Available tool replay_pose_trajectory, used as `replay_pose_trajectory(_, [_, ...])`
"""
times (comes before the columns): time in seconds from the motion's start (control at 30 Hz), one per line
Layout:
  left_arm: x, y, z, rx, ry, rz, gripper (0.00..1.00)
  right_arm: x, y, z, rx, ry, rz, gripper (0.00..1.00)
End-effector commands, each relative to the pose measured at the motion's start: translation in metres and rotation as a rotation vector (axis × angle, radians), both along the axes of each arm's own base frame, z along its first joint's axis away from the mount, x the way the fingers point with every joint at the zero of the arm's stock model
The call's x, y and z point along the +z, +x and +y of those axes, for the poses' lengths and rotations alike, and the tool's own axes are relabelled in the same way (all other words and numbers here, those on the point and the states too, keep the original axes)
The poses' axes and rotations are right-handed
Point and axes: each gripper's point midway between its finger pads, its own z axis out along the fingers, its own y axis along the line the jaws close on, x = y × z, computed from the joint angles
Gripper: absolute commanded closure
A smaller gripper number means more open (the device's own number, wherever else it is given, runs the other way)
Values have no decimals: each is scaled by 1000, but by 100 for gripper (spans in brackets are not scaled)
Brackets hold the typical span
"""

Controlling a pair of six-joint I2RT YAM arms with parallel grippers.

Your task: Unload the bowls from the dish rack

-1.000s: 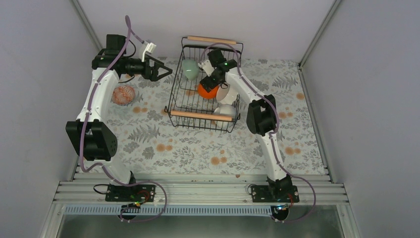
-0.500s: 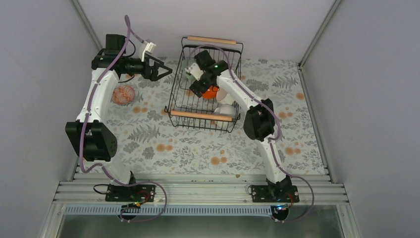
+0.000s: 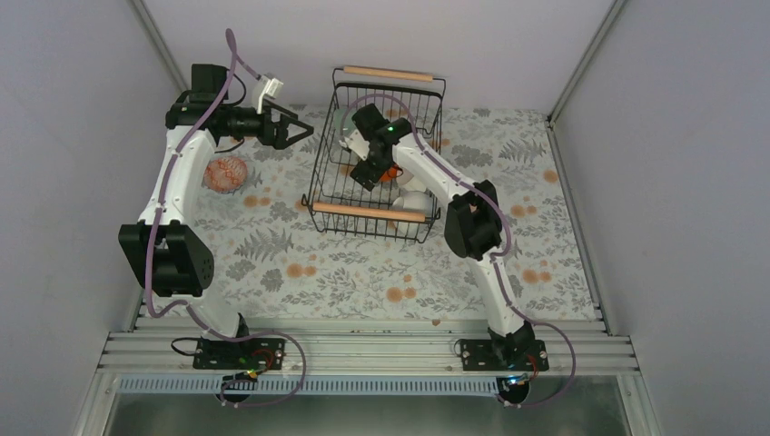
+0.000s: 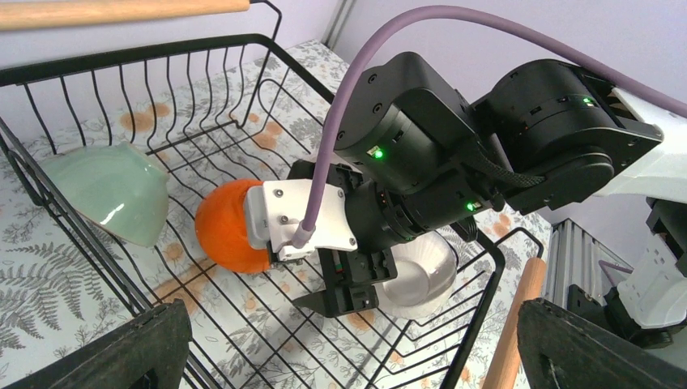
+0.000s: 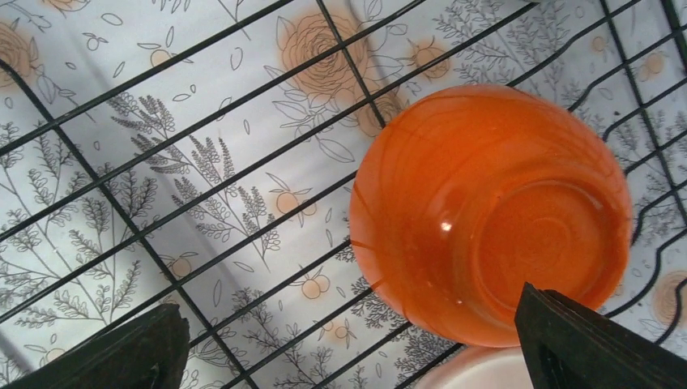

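Toward the right in the wrist view, with an outward tilt, I will bring my right gripper onto the orange bowl [image 3: 390, 173] [image 5: 494, 215] because it lies off toward one finger.
The black wire dish rack [image 3: 324, 193] stands at the back of the table. Inside it lie a mint-green bowl [image 4: 109, 190], an upturned glossy orange bowl [image 5: 494, 215] and a scalloped white bowl [image 4: 421, 275]. My right gripper [image 3: 365, 173] reaches down into the rack, open, its fingers low over the wire floor. The orange bowl [image 4: 227, 227] lies just beside and partly under one finger, not gripped. My left gripper [image 3: 301, 136] hovers open and empty outside the rack's left side, facing in. A pinkish patterned bowl [image 3: 226, 173] sits on the table at the left.
The rack has two wooden bar handles, one at the near side [image 3: 370, 212] and one at the far side [image 3: 389, 73]. A floral cloth [image 3: 345, 272] covers the table. Grey walls close in on the left, right and back. A second white bowl's rim [image 5: 486, 374] lies below the orange one.
My right gripper has swung left inside the rack, from above the orange bowl to its left side. The left arm has hardly moved.
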Motion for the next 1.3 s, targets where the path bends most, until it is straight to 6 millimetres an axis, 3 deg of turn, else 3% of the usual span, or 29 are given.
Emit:
replay_pose_trajectory(0.0, [10, -6, 1, -5, -12, -29, 0, 8, 9, 1, 4, -39, -71, 1])
replay_pose_trajectory(0.33, [8, -8, 0, -18, -28, -18, 0, -16, 10, 13, 40, -115, -100, 1])
replay_pose_trajectory(0.97, [10, -13, -1, -23, -37, -22, 0, -38, 33, 6, 43, -207, -166, 2])
replay_pose_trajectory(1.27, [12, -15, -2, -28, -43, -29, 0, -38, 46, -5, 26, -278, -252, 3])
